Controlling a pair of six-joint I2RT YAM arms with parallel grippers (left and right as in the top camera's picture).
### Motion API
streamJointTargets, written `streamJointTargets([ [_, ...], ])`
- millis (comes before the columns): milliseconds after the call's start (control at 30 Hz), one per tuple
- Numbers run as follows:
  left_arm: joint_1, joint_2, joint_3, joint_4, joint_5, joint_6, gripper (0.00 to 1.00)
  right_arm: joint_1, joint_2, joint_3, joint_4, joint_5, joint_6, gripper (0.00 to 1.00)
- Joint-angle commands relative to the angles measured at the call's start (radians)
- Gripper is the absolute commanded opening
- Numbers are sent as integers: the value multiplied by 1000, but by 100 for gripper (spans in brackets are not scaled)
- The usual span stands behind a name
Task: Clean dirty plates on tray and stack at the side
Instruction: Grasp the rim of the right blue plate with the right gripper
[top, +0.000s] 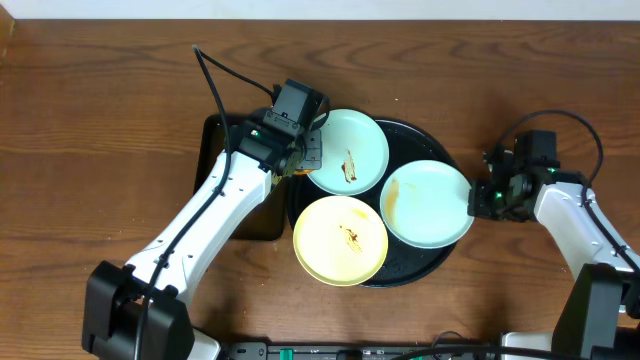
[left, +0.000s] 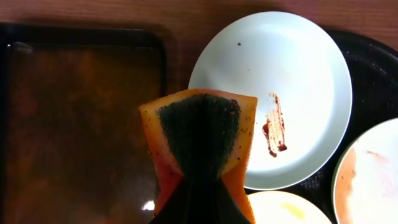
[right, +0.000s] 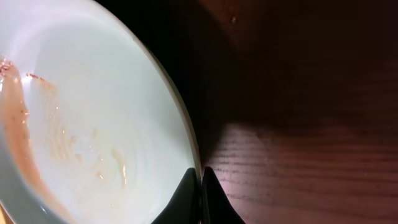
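Observation:
My right gripper will lift the plate off the tray, carry it over bare table to the gripper's right in the overhead view and drop it there from well above the table.
Three plates lie on the round black tray (top: 430, 142). A pale blue plate (top: 350, 150) with a brown streak sits at the tray's back left and also shows in the left wrist view (left: 280, 87). The pale yellow plate (top: 340, 240) is at the front. A second pale blue plate (top: 428, 204), smeared orange-brown, is at the right and fills the right wrist view (right: 81, 112). My left gripper (top: 300, 155) is shut on an orange sponge with a dark scrub face (left: 202, 134), just left of the back plate. My right gripper (top: 478, 200) is shut on the right plate's rim (right: 194, 155).
A rectangular black tray (top: 212, 135) with a wet brown bottom (left: 74, 124) lies left of the round tray, under my left arm. Bare wooden table (top: 100, 100) surrounds both trays.

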Motion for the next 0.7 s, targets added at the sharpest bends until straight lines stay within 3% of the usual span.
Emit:
streamJointTargets([
  [0,1,-27,14,-3,-1,23,7,5,-20,31,-2,41,17,1],
  [167,1,-27,14,-3,-1,23,7,11,-109,131,-28,151,3,1],
  [333,1,-27,14,-3,-1,23,7,80,-174,179,-93,199,-124,1],
  [533,1,-27,14,-4,-1,23,7,150,-172,183,-261,225,-126,1],
  [667,1,-27,14,-4,-1,23,7,150,-173,183,-280,280,-126,1],
])
